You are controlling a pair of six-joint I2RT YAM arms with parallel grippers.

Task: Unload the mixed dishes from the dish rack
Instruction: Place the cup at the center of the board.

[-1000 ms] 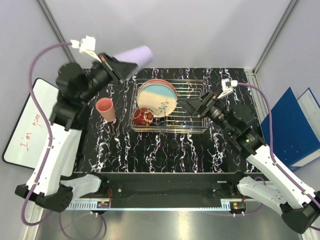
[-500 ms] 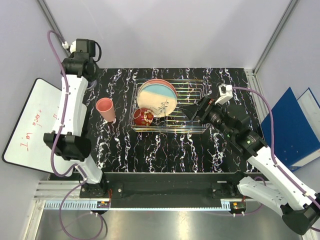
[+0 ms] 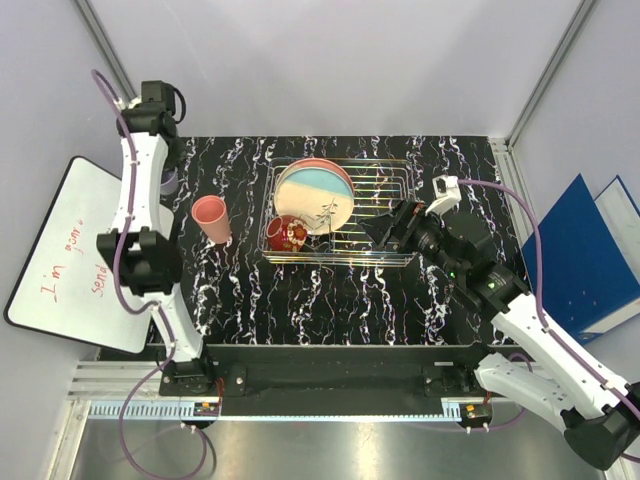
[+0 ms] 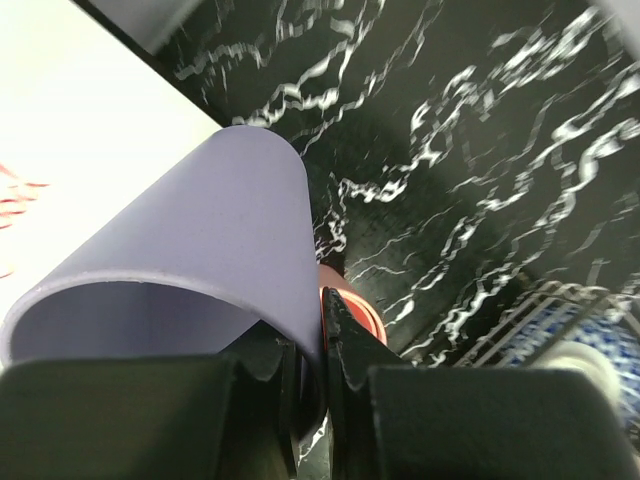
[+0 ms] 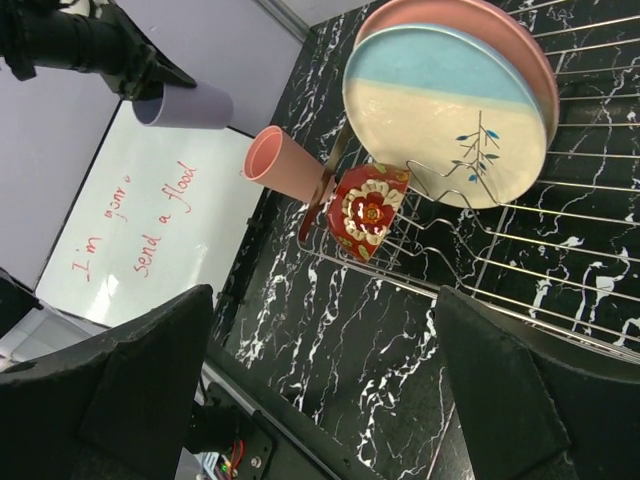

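Observation:
The robot's left gripper will next go down toward the pink cup (image 3: 210, 218) to let go of the lavender cup on the bare tabletop beside it, because that spot is clear of dishes.
The silver wire dish rack (image 3: 385, 200) holds the cream/blue plate (image 3: 313, 198) and the cream/pink plate (image 3: 335, 166) upright, with the red patterned bowl (image 3: 288, 235) at its near left corner. A pink cup (image 3: 210, 218) stands on the table left of the rack. My left gripper (image 4: 320, 300) is shut on the wall of the lavender cup (image 4: 190, 260), held at the table's far left edge (image 3: 169, 182). My right gripper (image 5: 330, 400) is open and empty over the rack's near right part (image 3: 385, 226). It sees the plates (image 5: 450, 110), the bowl (image 5: 365, 205) and both cups.
A whiteboard (image 3: 60, 250) with red writing lies off the table's left edge. Blue binders (image 3: 590, 250) stand to the right. A blurred blue-and-white shape (image 4: 600, 345) shows behind wires in the left wrist view.
My left arm has swung from above the table's far left corner out and down to the left edge, carrying the lavender cup. My right gripper has shifted slightly toward the near side of the rack.

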